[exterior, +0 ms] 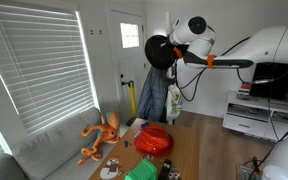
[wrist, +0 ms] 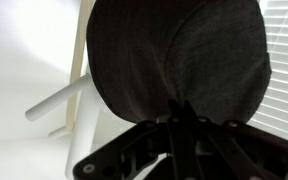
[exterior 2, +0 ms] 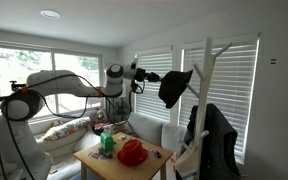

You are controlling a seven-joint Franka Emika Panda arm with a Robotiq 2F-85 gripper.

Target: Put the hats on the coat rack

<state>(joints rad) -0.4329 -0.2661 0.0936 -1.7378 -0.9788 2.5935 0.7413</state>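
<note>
I will next move my gripper to the left in the wrist view toward the white peg and let go of the hat's edge. The peg sticks out beside the black hat (wrist: 179,55).
The black hat (exterior 2: 175,86) hangs from my gripper (exterior 2: 156,76), which is shut on its brim, high in the air next to the top pegs of the white coat rack (exterior 2: 206,70). In an exterior view the black hat (exterior: 161,51) hides the rack's top. In the wrist view the black hat (wrist: 179,55) fills the frame above my shut fingers (wrist: 180,118), with the coat rack's pegs (wrist: 69,95) to the left. The red hat (exterior: 154,141) lies on the wooden table (exterior: 188,150); it also shows in an exterior view (exterior 2: 132,152).
An orange plush toy (exterior: 101,134) lies on the grey couch (exterior: 54,150) under the window blinds. A green thing (exterior 2: 108,142) and small items sit on the table. A dark jacket (exterior 2: 216,135) hangs on the rack's lower part. A white cabinet (exterior: 249,115) stands behind.
</note>
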